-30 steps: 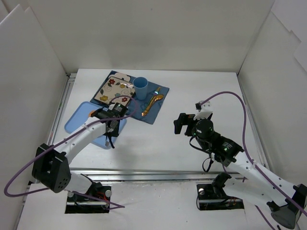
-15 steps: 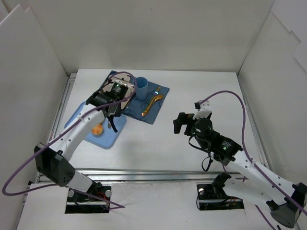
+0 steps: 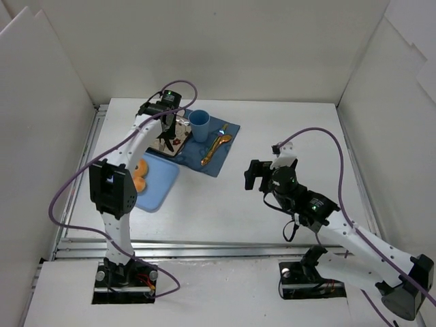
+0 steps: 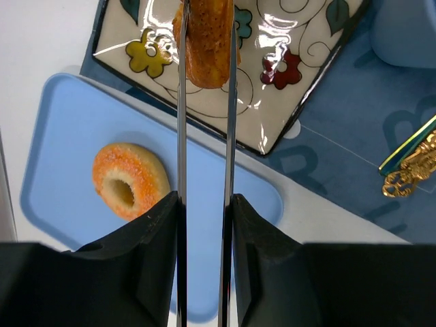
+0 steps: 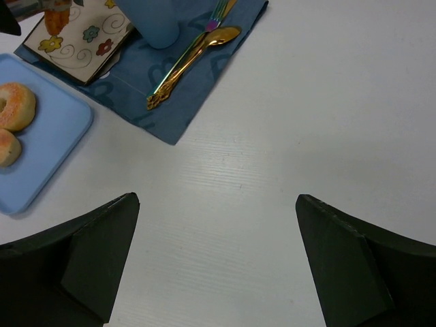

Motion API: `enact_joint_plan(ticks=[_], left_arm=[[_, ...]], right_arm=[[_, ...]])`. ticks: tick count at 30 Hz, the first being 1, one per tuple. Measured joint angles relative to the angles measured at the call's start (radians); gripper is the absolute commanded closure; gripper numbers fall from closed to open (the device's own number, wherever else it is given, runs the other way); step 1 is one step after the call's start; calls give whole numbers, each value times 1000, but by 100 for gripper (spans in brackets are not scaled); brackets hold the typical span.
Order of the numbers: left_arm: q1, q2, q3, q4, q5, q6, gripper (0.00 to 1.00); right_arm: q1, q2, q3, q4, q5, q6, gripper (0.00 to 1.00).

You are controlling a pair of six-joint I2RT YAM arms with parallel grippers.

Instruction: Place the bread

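My left gripper lowers the tongs toward the floral plate below it next and releases the bread (image 4: pixel 208 41), since the bread is already over the plate's painted flowers.
The bread (image 4: pixel 208 41), an oblong golden-brown roll, is pinched between my left gripper's (image 4: pixel 206 20) long thin fingers. It hangs just above the floral plate (image 4: pixel 300 75); I cannot tell whether it touches the plate. In the top view the left gripper (image 3: pixel 165 139) points down over the plate (image 3: pixel 180 141), beside the blue cup (image 3: pixel 199 125). The bread also shows at the top left of the right wrist view (image 5: pixel 56 15). My right gripper (image 5: pixel 216 204) is open and empty above bare table, right of the blue cloth (image 3: pixel 219 161).
A light blue tray (image 3: pixel 155 191) left of the cloth holds a ring donut (image 4: pixel 129 189) and a small round orange pastry (image 5: pixel 5 146). A gold spoon (image 3: pixel 216 145) lies on the cloth beside the cup. White walls enclose the table.
My left arm swung from over the blue tray back and up to over the floral plate, carrying the bread. The right arm barely moved.
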Motion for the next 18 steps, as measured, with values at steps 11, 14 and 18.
enact_joint_plan(ticks=[11,14,18], left_arm=[[55,105,-41,65,60,34,80],[58,105,-61,75,71,35,76],[60,105,-70,78,76,35,69]], right_arm=[[0,-46,0,0,-1,-2,2],[0,-41,0,0,-1,-2,2],[0,-40,0,0,-1,-2,2]])
